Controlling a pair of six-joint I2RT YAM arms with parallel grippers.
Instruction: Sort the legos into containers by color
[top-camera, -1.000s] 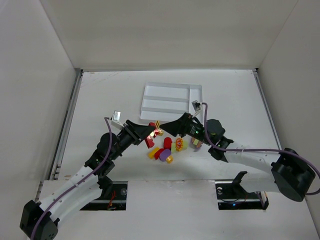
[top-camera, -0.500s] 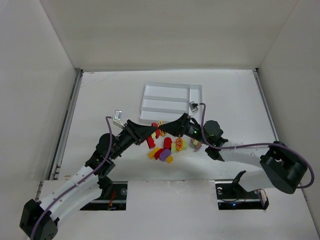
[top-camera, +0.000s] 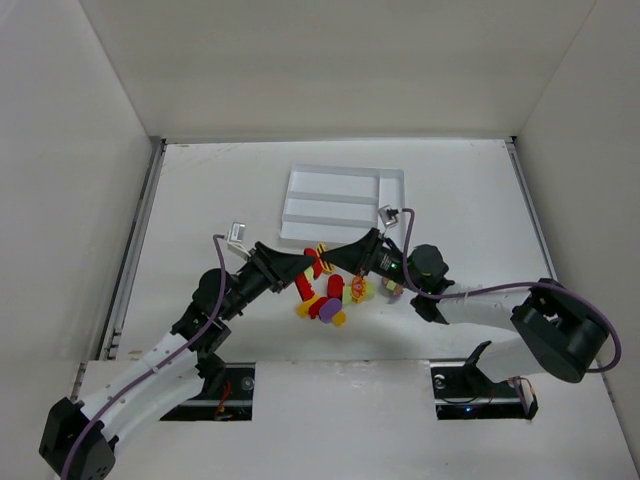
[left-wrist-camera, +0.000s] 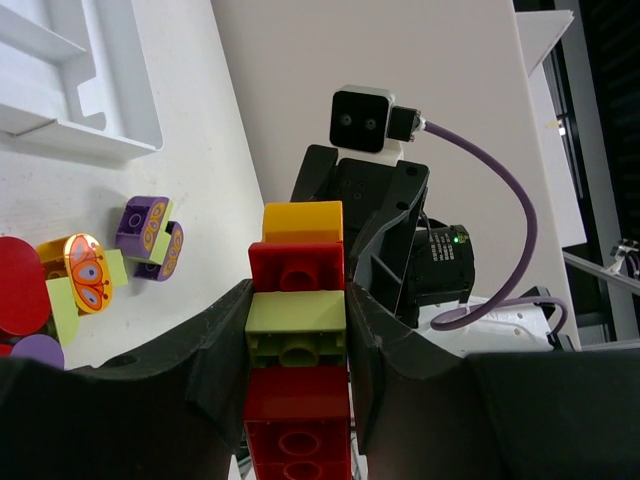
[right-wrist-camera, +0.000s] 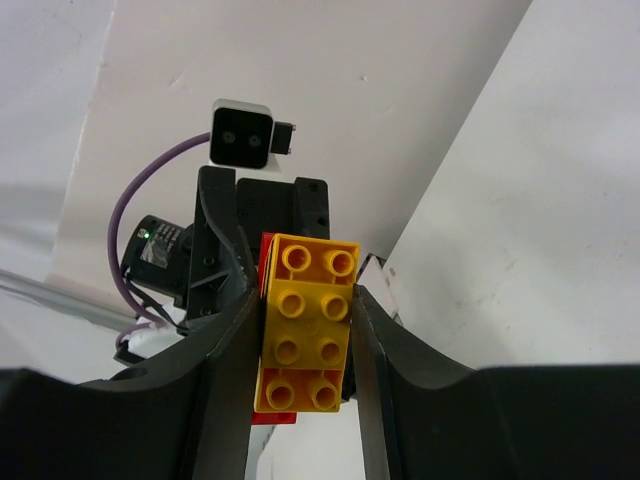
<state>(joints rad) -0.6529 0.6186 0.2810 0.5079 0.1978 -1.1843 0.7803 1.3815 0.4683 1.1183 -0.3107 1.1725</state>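
Observation:
I need to pull my right gripper with its brick off the stack next, move it outward over the tray's narrow side slot (top-camera: 391, 195), and then go down to let go of the brick, because the slot is empty.
A short stack of legos (top-camera: 318, 262) hangs above the table between both arms. My left gripper (left-wrist-camera: 298, 305) is shut on its lime brick (left-wrist-camera: 296, 325), with red bricks (left-wrist-camera: 297, 268) on either side of it and an orange-yellow brick (left-wrist-camera: 302, 220) at the far end. My right gripper (right-wrist-camera: 305, 315) is shut on that orange-yellow brick (right-wrist-camera: 305, 330), fingers pressed against both of its sides. More legos (top-camera: 335, 295) lie loose below the grippers. The white tray of containers (top-camera: 395, 190) sits behind them, with no bricks showing in its slots.
A purple brick (left-wrist-camera: 150, 225) and an orange piece with a butterfly print (left-wrist-camera: 85, 275) lie near the tray's corner (left-wrist-camera: 120, 140). White walls enclose the table on three sides. Both arms meet nose to nose over the pile.
My right gripper has moved in onto the stack's far end and shut on the orange-yellow brick. The left gripper has kept its grip and shifted slightly right, toward the other arm.

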